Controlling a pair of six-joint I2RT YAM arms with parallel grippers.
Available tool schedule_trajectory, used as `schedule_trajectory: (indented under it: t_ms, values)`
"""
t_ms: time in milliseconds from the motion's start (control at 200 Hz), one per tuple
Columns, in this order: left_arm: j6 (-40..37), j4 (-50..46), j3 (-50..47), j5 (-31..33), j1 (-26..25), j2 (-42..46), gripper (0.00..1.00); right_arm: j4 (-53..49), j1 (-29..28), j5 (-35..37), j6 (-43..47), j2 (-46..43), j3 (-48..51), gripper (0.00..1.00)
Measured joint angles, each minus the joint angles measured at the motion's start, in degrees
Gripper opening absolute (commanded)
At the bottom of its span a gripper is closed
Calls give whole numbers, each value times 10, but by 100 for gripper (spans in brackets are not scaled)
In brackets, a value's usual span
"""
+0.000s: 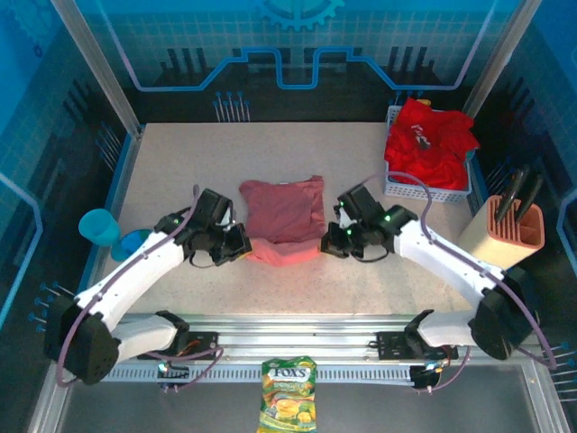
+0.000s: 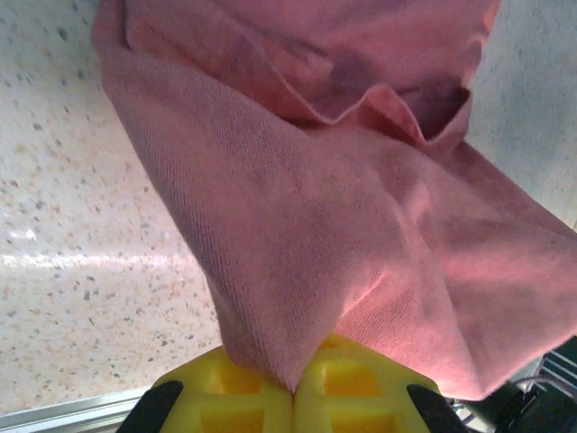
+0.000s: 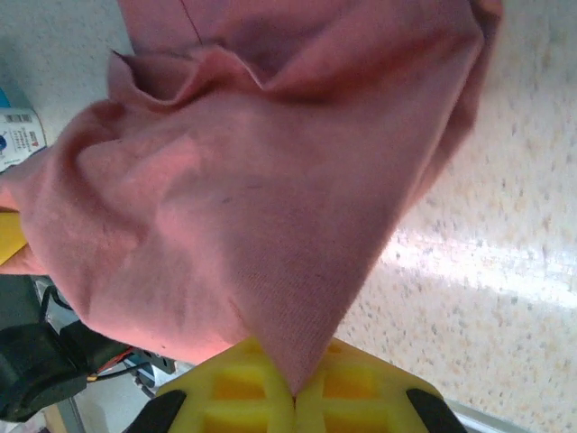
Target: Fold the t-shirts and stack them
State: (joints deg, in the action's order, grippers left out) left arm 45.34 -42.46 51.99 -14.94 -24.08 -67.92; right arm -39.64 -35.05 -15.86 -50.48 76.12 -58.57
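Observation:
Next, the left gripper carries the lifted hem corner outward over the flat cloth and releases it there, since the shirt's far edge (image 1: 251,186) lies outward of the gripper.
A faded salmon-pink t-shirt (image 1: 284,216) lies on the middle of the table, its near hem lifted between the two arms. My left gripper (image 1: 240,245) is shut on the shirt's near left corner; in the left wrist view the pink cloth (image 2: 361,225) runs down into the closed yellow fingertips (image 2: 243,388). My right gripper (image 1: 330,242) is shut on the near right corner, where the pink cloth (image 3: 270,198) comes to a point between its yellow fingertips (image 3: 352,392). Bright red t-shirts (image 1: 428,140) are heaped in the white mesh basket (image 1: 424,188) at the back right.
A blue cup (image 1: 99,225) and a blue bowl (image 1: 135,242) sit at the table's left edge. A tan knife block (image 1: 509,225) stands at the right edge. A candy bag (image 1: 288,392) lies in front of the arm rail.

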Motion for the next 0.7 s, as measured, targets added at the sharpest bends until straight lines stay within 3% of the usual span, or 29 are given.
schedule_trajectory:
  t_ms: [330, 700]
  values:
    - [-80, -7, 172, -18, 61, -175, 0, -40, 76, -38, 97, 166, -185, 0]
    - [-104, -3, 327, -54, 130, -351, 0, -71, 142, -71, 153, 341, -366, 0]
